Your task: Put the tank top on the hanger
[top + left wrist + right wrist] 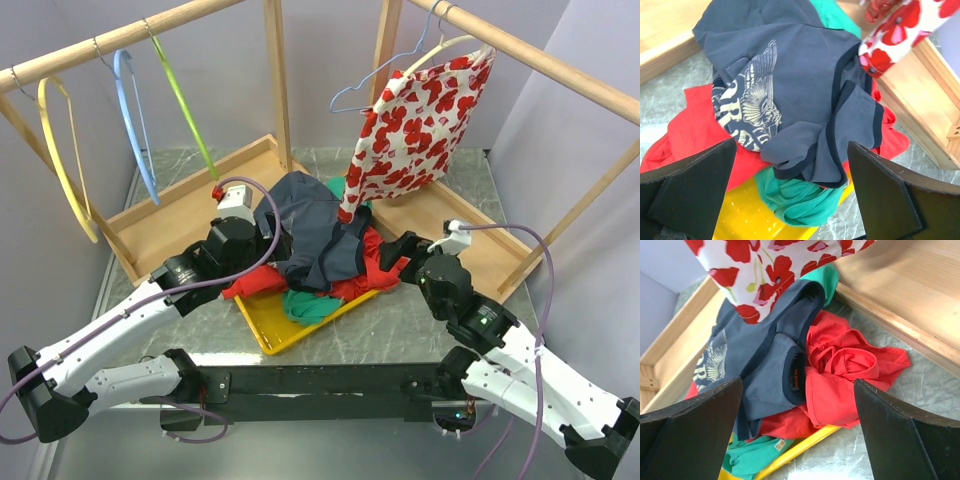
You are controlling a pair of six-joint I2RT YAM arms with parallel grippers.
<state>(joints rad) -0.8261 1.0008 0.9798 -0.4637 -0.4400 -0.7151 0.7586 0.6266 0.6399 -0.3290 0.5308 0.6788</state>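
I should next move my left gripper down and to the right in the top view onto the tank top's fold of dark trim (319,262) (829,127), since this fold lies exposed on top.
The navy tank top (310,235) lies crumpled on top of a pile of clothes on a yellow tray. It shows a pale winged print in the left wrist view (805,75) and an orange label at its neckline in the right wrist view (760,365). The lime-green hanger (185,105) hangs on the left wooden rail, its lower end close to the left arm's wrist. My left gripper (268,242) is open and empty at the pile's left side, with the pile ahead of its jaws (791,145). My right gripper (400,252) is open and empty at the pile's right side (799,382).
The yellow tray (268,330) also holds a red garment (375,270) and a green garment (310,305). A white cloth with red flowers (420,120) hangs on the right rail above the pile. A blue hanger (135,120) and a yellow hanger (65,160) hang beside the lime-green one.
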